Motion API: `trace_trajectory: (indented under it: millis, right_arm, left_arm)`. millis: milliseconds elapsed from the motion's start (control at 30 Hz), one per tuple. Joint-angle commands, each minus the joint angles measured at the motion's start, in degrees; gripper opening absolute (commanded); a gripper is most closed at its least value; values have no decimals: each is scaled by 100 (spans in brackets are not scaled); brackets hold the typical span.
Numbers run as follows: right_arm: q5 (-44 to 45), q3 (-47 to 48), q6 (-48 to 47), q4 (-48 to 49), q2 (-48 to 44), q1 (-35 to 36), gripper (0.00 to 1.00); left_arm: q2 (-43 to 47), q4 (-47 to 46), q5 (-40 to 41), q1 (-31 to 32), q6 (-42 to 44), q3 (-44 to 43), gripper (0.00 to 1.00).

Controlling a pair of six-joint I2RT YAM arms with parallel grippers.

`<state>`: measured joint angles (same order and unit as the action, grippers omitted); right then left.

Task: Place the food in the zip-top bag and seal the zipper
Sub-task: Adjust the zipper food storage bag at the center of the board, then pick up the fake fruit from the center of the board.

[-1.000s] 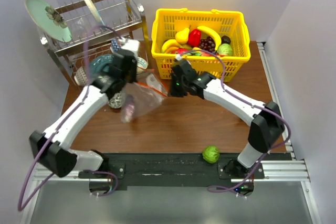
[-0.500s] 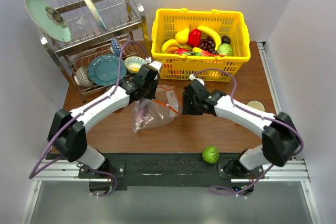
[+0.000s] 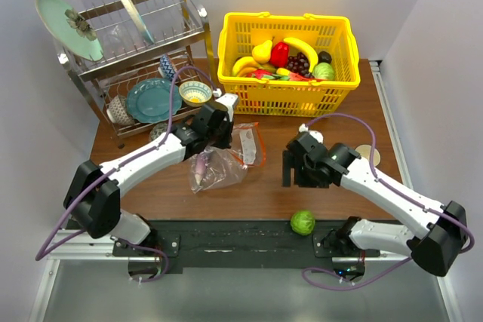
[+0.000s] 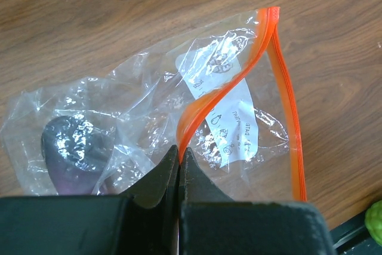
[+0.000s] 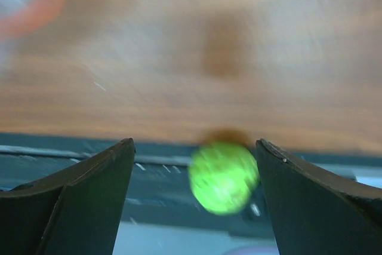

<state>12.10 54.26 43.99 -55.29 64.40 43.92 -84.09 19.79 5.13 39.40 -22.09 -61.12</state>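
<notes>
I should next move my right gripper back and down, on either side of the round green piece (image 5: 224,177) on the black bar.
The zip-top bag (image 3: 226,157) lies crinkled on the wooden table, with the dark purple eggplant (image 4: 76,150) inside it. My left gripper (image 4: 179,147) is shut on the red-orange zipper (image 4: 209,103) at one side of the bag's mouth; the mouth gapes open. In the top view, my left gripper (image 3: 218,139) sits at the bag's far edge. My right gripper (image 3: 302,181) is open and holds nothing, to the right of the bag. A round green piece (image 5: 224,177) lies beyond its fingertips (image 5: 127,145), on the black rail (image 3: 249,233) at the table's near edge.
A yellow lattice basket (image 3: 332,32) at the back holds more plastic food. A metal dish rack (image 3: 143,20) with plates and bowls stands at the back left. A mug stands at the right of the table.
My right gripper has let go of the bag, opened wide and swung right and toward the near edge. My left gripper has brought the bag down onto the table.
</notes>
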Motion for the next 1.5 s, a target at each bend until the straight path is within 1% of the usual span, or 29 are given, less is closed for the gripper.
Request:
trace_trajectory:
  millis: [0, 67, 167, 300, 433, 567, 667, 700, 733, 833, 900, 967, 1033, 1067, 1133, 1167, 1267, 1367, 1467]
  right_arm:
    - [135, -222, 942, -1221, -59, 590, 86]
    - [83, -336, 1242, -1309, -164, 984, 87]
    - [-67, -538, 1665, -1388, -287, 1302, 87]
    - [-234, -899, 1876, -1353, -419, 1400, 88]
    - [-374, -1286, 1938, -1030, -481, 1426, 88]
    - [-471, -1637, 1903, -528, -376, 1426, 84]
    - [-384, -1699, 1842, -281, -183, 1426, 80]
    - [-375, -1708, 1798, -237, -130, 1435, 78]
    - [-366, -1691, 1771, -167, -77, 1426, 72]
    - [-313, -1524, 1701, -167, -77, 1426, 58]
    - [-261, -1314, 1605, -193, -129, 1426, 39]
    - [-261, -938, 1438, -141, -217, 1426, 38]
    - [-33, -550, 1148, -114, -218, 1426, 40]
    - [142, -87, 1069, -114, -148, 1426, 40]
    - [484, 425, 674, 17, -25, 1435, 39]
    - [591, 880, 568, 61, 150, 1435, 38]
    - [969, 1524, 173, 439, 432, 1417, 37]
    - [1137, 1728, 67, 1070, 556, 1374, 37]
    - [1111, 1579, 49, 1809, 696, 1207, 36]
  left_arm:
    - [244, -467, -108, 15, -138, 57, 0]
    - [244, -485, -126, 33, -147, 92, 0]
    - [288, -494, -213, 42, -173, 144, 0]
    - [367, -529, -380, 59, -208, 171, 0]
    - [420, -503, -381, 77, -191, 145, 0]
    - [429, -450, -389, 103, -182, 109, 0]
    - [429, -432, -372, 130, -182, 92, 0]
    - [429, -424, -363, 130, -182, 92, 0]
    - [438, -423, -354, 138, -182, 83, 0]
    - [429, -380, -337, 165, -182, 65, 0]
    - [429, -362, -328, 165, -182, 48, 0]
    - [429, -353, -337, 200, -182, 39, 0]
    - [429, -336, -337, 235, -182, 22, 0]
    - [420, -327, -337, 244, -173, 13, 0]
    - [394, -266, -337, 270, -173, -48, 0]
    - [394, -222, -328, 262, -164, -58, 0]
    - [411, -169, -319, 279, -164, -84, 0]
    - [446, -90, -345, 279, -173, -128, 0]
    - [517, 42, -319, 270, -173, -198, 0]
